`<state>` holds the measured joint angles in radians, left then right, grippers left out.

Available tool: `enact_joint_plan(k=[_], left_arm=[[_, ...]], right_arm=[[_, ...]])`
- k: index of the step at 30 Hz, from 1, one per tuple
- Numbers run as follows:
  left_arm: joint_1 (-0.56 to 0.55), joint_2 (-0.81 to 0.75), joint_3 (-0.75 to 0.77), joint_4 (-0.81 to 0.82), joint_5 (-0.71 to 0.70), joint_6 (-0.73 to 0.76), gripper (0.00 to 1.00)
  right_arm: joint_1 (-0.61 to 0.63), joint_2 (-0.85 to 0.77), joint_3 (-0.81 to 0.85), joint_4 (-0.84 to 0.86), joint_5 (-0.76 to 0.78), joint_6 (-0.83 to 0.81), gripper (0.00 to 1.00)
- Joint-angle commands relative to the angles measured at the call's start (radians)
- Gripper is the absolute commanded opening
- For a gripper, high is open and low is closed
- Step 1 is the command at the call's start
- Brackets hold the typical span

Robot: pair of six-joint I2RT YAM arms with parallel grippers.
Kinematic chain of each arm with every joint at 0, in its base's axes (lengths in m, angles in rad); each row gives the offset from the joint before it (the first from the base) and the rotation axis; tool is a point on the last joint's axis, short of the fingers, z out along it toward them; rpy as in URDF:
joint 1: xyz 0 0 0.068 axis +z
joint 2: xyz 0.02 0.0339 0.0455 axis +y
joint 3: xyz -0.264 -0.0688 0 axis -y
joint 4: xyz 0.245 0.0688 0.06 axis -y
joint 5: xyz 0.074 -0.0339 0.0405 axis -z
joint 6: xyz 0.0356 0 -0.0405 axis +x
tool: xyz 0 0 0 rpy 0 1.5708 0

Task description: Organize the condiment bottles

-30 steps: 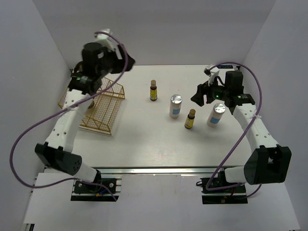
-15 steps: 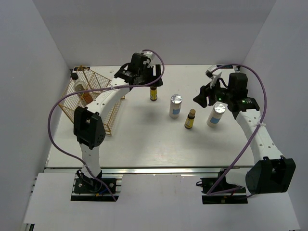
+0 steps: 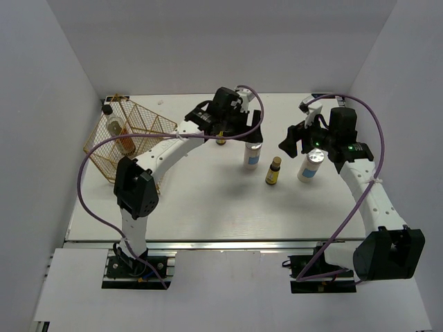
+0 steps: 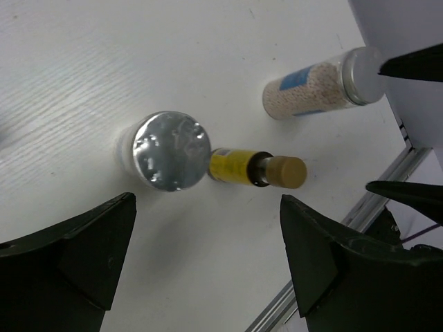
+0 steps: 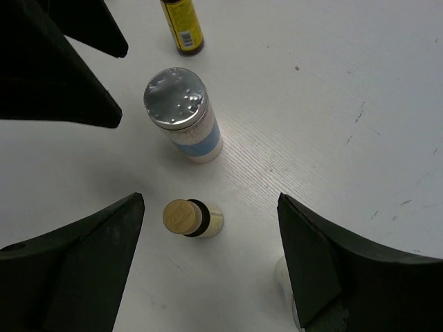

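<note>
The silver cap is below my left gripper, and the amber bottle stands close beside the cap. My left gripper will next lower its open fingers from above around the rim of the silver cap [image 3: 254, 146] [image 4: 172, 151].
My left gripper [image 3: 239, 135] is open and empty, and hovers over the middle white bottle [image 3: 252, 159] with a silver cap [image 4: 172, 151]. An amber bottle with a yellow label [image 3: 274, 171] stands just right of it [image 4: 256, 168]. A second white bottle [image 3: 311, 164] stands further right [image 4: 318, 86]. A second amber bottle [image 5: 183, 28] stands behind, mostly hidden under the left gripper in the top view. My right gripper [image 3: 292, 138] is open and empty, above the near amber bottle [image 5: 190, 218]. A black-capped bottle [image 3: 113, 126] lies in the gold wire basket.
The gold wire basket [image 3: 149, 119] sits tilted at the far left of the table. The left arm's black fingers [image 5: 55, 62] fill the top left of the right wrist view. The table's metal front rail [image 3: 228, 243] runs along the near edge.
My left arm has swung from over the basket to the right, over the middle bottles. The basket has stayed in place. The right arm has barely moved.
</note>
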<state>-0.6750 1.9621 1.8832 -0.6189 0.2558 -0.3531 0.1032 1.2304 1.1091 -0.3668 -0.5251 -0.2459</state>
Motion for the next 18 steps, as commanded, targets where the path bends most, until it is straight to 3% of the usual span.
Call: enact_joint_plan(k=[1,8,14,18], left_arm=[[-0.02,-0.008,0.021,0.034,0.022,-0.004,0.94],[-0.064,0.076,0.103,-0.019,-0.061,0.043,0.98],[-0.103,0.129,0.131,-0.056,-0.24,0.057,0.98],[-0.106,0.147,0.137,-0.048,-0.288,0.063,0.98]], right_arm=[[-0.01,-0.003,0.0,0.026,0.005,0.02,0.83],[-0.01,-0.023,-0.012,0.025,0.004,0.019,0.83],[-0.013,-0.046,-0.025,0.032,0.005,0.023,0.83],[-0.016,-0.057,-0.034,0.032,0.01,0.022,0.83]])
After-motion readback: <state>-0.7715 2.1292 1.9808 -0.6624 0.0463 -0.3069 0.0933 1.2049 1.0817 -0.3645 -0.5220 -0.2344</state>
